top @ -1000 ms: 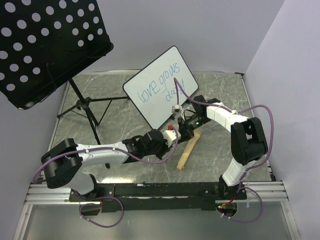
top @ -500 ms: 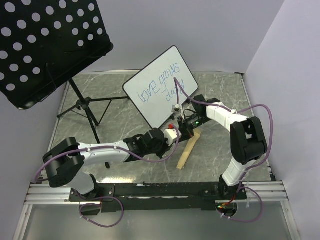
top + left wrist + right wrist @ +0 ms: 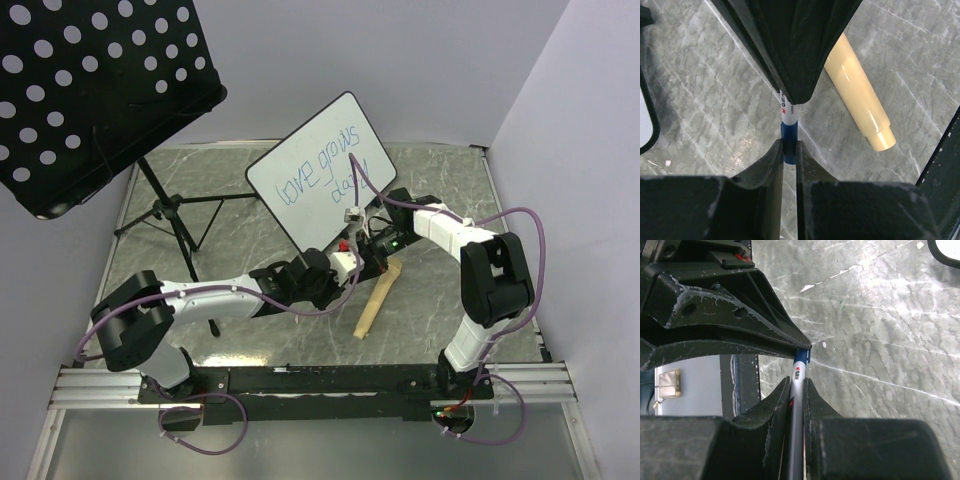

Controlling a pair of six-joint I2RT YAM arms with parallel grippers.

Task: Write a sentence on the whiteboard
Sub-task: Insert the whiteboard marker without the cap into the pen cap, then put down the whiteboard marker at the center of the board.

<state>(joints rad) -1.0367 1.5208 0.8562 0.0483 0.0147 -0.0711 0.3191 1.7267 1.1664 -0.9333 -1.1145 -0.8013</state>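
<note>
The cap is on, so the robot's right gripper next needs to go down a little and let go of the white body above the marble beside the wooden stick.
The whiteboard stands tilted at the back of the table, with the sentence "love grows daily" in blue on two lines. Its corner shows in the left wrist view and the right wrist view. My two grippers meet in front of the board. My right gripper is shut on the white body of a marker. My left gripper is shut on the marker's blue cap. The marker's white body runs up into the right fingers.
A cream wooden stick lies on the grey marble table just right of the grippers. A black perforated music-stand panel on a tripod stands at the back left. Purple cables loop over both arms.
My left arm has shifted only slightly, keeping its gripper at the right gripper and the marker. The right arm and the whiteboard have stayed still.
</note>
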